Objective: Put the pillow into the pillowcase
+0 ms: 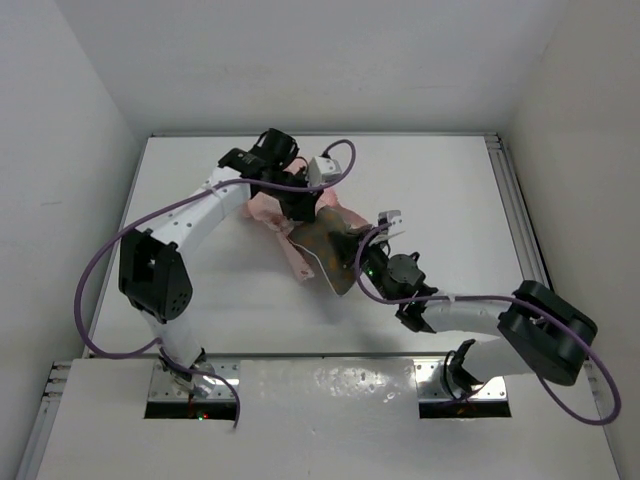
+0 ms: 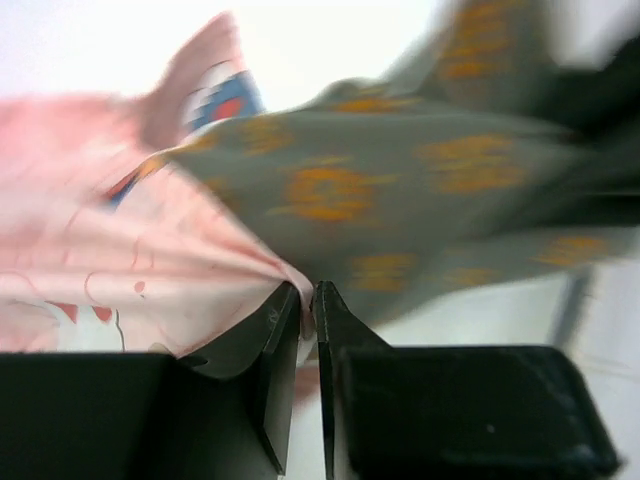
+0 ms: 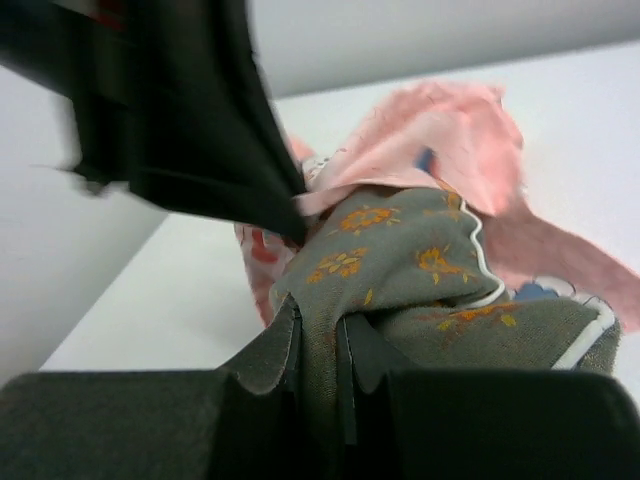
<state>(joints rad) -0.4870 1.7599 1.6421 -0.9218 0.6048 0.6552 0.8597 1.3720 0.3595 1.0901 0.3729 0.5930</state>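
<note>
The pillow is still held up. My right gripper should next move down and toward the pillowcase [image 1: 264, 208] draped over the pillow's far end [image 1: 342, 205] to let go of the fold.
The pillow [image 1: 328, 250] is olive-brown cloth with orange flowers and white piping, lifted at the table's middle. My right gripper [image 1: 362, 248] is shut on a bunched fold of it [image 3: 420, 280], and the fold fills the gap at the right gripper [image 3: 318, 320]. The pink printed pillowcase [image 1: 264, 208] hangs crumpled on the pillow's left and far side. My left gripper [image 1: 300, 208] pinches its edge. In the left wrist view the pillowcase [image 2: 120, 250] runs into the nearly closed left gripper [image 2: 306, 296], and the pillow [image 2: 400, 200] sits just behind. The pillowcase [image 3: 440, 130] drapes over the pillow's far end.
The white table [image 1: 450, 220] is walled on three sides, with a metal rail [image 1: 515, 200] along its right edge. Purple cables loop off both arms. The left arm's black finger [image 3: 200, 120] hangs close above the right gripper.
</note>
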